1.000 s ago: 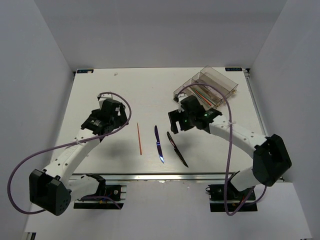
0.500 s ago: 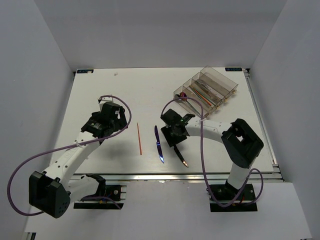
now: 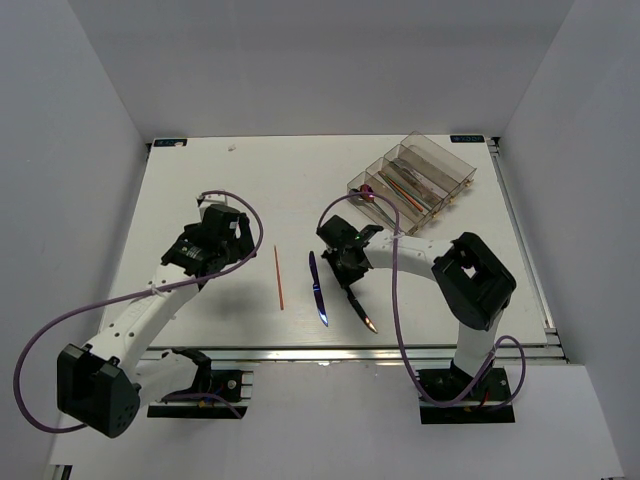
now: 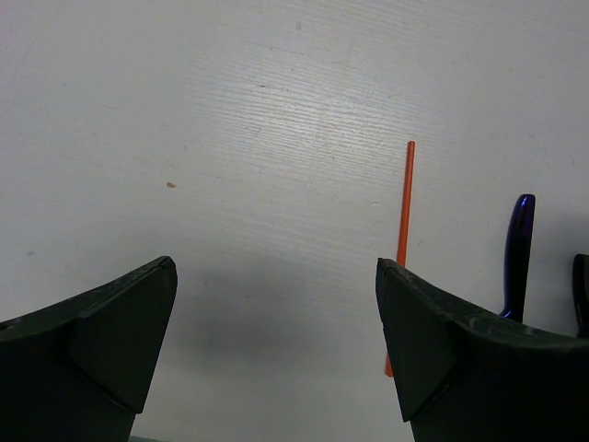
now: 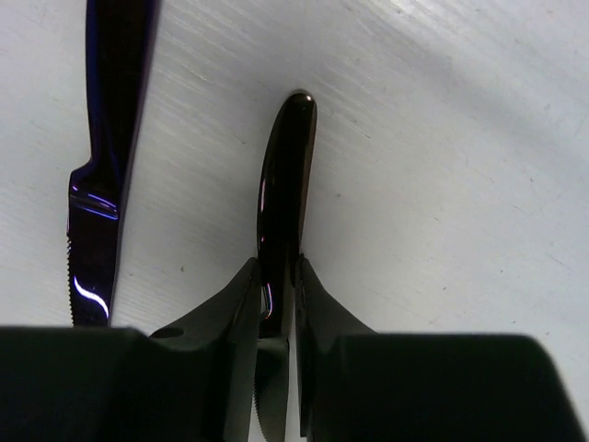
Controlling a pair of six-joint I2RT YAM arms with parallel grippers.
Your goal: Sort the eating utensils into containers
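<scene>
I will carry the dark knife up, outward and to the right in the top view with my right gripper, then release it into the tray's farthest section [image 3: 440, 159], which is empty.
A dark knife [image 3: 358, 306] with a copper-tinted tip lies on the white table, right of a blue knife [image 3: 316, 288] and an orange chopstick [image 3: 279, 277]. My right gripper [image 3: 346, 266] is down at the dark knife's upper end. In the right wrist view its jaws [image 5: 276, 269] press both sides of the dark knife's handle [image 5: 286, 175], with the blue knife [image 5: 106, 138] alongside on the left. My left gripper [image 3: 216, 240] hovers open left of the chopstick, nothing between its fingers [image 4: 276, 267]. The clear container [image 3: 452, 158] holds several utensils.
The divided tray stands at the back right, angled, with a reddish piece [image 3: 366, 192] at its near-left end. In the left wrist view the orange chopstick [image 4: 403, 221] and the blue knife's handle [image 4: 517, 249] lie to the right of the fingers.
My right arm swung from beside the tray down to the dark knife, and its jaws closed from wide onto the handle. The left arm barely moved.
</scene>
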